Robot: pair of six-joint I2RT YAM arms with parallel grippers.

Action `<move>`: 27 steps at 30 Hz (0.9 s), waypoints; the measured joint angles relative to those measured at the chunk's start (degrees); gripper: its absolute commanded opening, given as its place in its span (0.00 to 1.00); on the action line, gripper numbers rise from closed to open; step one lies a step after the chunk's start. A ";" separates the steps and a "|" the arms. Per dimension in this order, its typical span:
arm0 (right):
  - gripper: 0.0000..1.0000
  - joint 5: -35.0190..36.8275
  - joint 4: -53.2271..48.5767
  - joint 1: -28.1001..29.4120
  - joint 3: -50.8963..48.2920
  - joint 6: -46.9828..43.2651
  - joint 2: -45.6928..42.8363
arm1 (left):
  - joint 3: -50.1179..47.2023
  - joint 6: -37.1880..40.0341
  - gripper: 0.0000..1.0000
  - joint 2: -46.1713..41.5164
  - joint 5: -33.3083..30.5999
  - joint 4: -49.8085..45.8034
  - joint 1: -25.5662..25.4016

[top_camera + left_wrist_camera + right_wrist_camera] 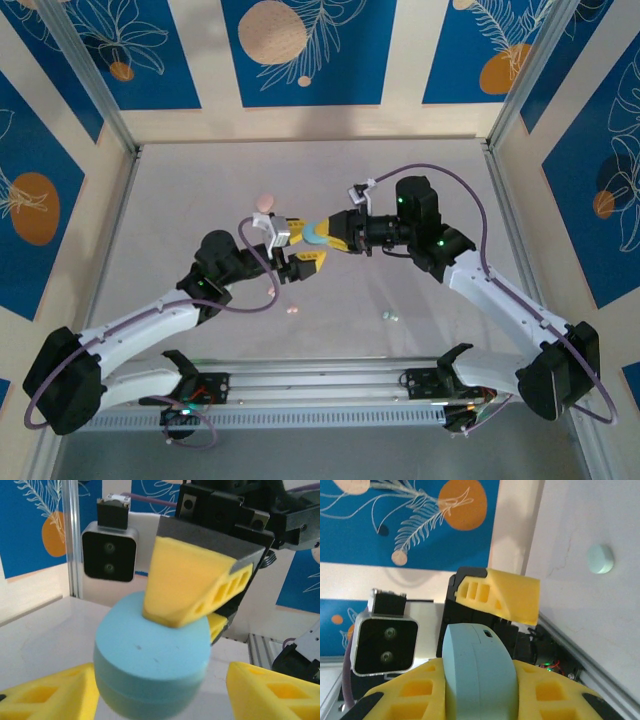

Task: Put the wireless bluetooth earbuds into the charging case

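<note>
Next, my right gripper draws away from the open left gripper and lowers the case to release it, since the bare tabletop lies below my right gripper.
The pale blue charging case (316, 234) hangs above the table's middle, with my right gripper (327, 236) shut on it. In the right wrist view the case (477, 670) stands on edge between the two yellow fingers (410, 695), its seam and a small dark port facing the camera. My left gripper (304, 244) faces it from the left and is open. In the left wrist view its fingers (272, 690) flank the case (150, 655), with a gap on the right. Tiny earbuds lie on the table nearer the bases, pink and pale blue.
A pink rounded case (265, 202) lies on the table just behind the left gripper. A small pale round thing (600, 559) rests on the table in the right wrist view. The metal rail (320, 375) runs along the near edge, and frame posts stand at the back corners.
</note>
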 measured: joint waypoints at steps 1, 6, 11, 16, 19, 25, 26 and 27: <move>0.16 1.07 0.17 -0.59 -0.74 -0.02 -0.39 | 0.00 0.28 0.71 -0.17 -0.37 -0.79 0.00; 0.16 7.61 0.57 -5.14 -5.60 -0.50 -2.54 | 0.00 0.92 0.73 -2.29 -3.19 -5.22 0.00; 0.17 11.69 0.09 -12.72 -11.02 -2.03 -0.61 | 2.29 0.72 0.75 -4.13 -8.09 -13.99 0.00; 0.18 10.40 -0.20 -19.82 -12.94 -5.44 8.90 | 7.61 0.04 0.77 -4.55 -13.46 -24.37 0.02; 0.18 10.10 -1.81 -21.62 -11.65 -9.75 16.00 | 8.07 -0.11 0.78 -5.57 -15.30 -27.82 0.02; 0.18 8.39 -3.61 -22.10 -3.10 -16.11 30.60 | 8.15 -0.07 0.79 -6.34 -16.83 -32.39 0.13; 0.18 8.22 -3.56 -22.12 -2.10 -16.61 32.11 | 8.15 -0.04 0.79 -6.36 -17.00 -32.98 0.13; 0.19 8.02 -3.54 -22.12 -0.85 -17.22 33.99 | 8.15 -0.04 0.79 -6.45 -17.29 -33.73 0.15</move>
